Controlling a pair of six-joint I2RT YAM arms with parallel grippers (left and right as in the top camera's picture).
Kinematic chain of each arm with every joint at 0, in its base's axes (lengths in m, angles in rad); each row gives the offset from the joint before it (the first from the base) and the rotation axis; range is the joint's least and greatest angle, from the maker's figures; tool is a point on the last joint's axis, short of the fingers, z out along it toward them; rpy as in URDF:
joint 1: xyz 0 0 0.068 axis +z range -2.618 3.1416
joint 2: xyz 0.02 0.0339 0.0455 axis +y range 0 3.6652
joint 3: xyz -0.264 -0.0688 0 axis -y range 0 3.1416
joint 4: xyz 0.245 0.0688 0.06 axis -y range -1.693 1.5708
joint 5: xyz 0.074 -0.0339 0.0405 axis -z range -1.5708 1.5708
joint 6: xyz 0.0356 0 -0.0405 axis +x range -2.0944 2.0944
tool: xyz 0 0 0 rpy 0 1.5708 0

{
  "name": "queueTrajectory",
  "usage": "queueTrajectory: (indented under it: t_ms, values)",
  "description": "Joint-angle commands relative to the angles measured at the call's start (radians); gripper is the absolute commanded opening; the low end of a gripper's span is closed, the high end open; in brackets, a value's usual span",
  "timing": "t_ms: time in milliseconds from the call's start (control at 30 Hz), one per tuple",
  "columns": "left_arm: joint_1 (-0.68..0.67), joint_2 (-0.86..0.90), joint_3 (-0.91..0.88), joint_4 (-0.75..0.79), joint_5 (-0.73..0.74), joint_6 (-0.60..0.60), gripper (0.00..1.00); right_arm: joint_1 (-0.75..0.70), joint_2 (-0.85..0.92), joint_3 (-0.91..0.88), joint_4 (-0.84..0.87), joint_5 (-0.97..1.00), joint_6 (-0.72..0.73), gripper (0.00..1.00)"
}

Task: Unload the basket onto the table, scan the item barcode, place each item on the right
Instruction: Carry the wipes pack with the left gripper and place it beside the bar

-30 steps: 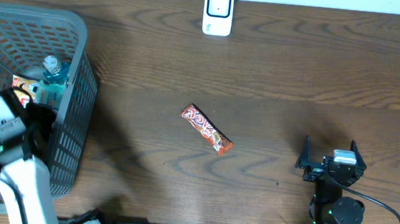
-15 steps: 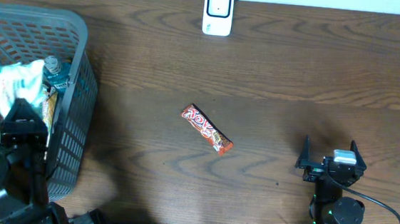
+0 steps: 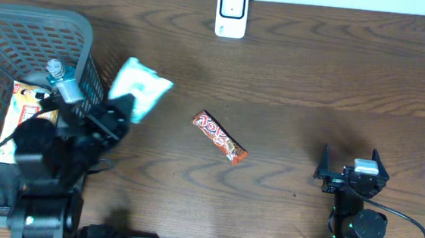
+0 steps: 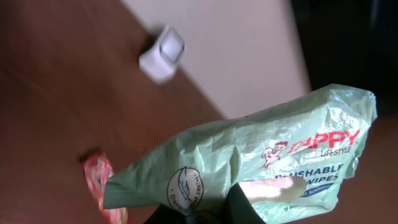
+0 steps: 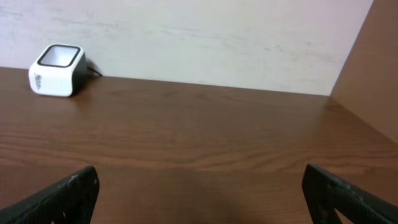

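Observation:
The tabletop beyond the candy bar is empty, so my left gripper should next swing away from the basket, past the bar, and down to release the near end of the pack.
My left gripper (image 3: 118,113) is shut on a pale green pack of wipes (image 3: 140,87), held in the air just right of the basket. In the left wrist view the pack (image 4: 249,149) fills the frame above my left gripper (image 4: 217,205), printed side toward the camera; no barcode shows. The white scanner (image 3: 231,12) stands at the table's far edge, also visible as the scanner (image 4: 163,53) and the scanner (image 5: 57,70). My right gripper (image 3: 349,163) rests open near the front right, and in its own view the right gripper (image 5: 199,199) holds nothing.
A grey mesh basket (image 3: 89,48) at the left holds a small bottle (image 3: 60,80) and an orange packet (image 3: 23,108). A red candy bar (image 3: 219,136) lies mid-table, its end showing as the candy bar (image 4: 99,186). A wall runs behind the scanner.
My left arm has lifted the wipes pack out of the basket and carried it right, over the basket's rim. The right arm has not moved.

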Motion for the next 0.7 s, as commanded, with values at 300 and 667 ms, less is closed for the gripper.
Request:
queueTrajectory:
  t_ms: [300, 667]
  values:
    - [-0.737, 0.482, 0.023, 0.215, -0.553, -0.010, 0.07, 0.005, -0.005, -0.001, -0.002, 0.012, 0.011, 0.99]
    - [-0.904, 1.089, 0.023, 0.643, -0.703, -0.058, 0.08, 0.005, -0.005, -0.001, -0.002, 0.012, 0.011, 0.99]
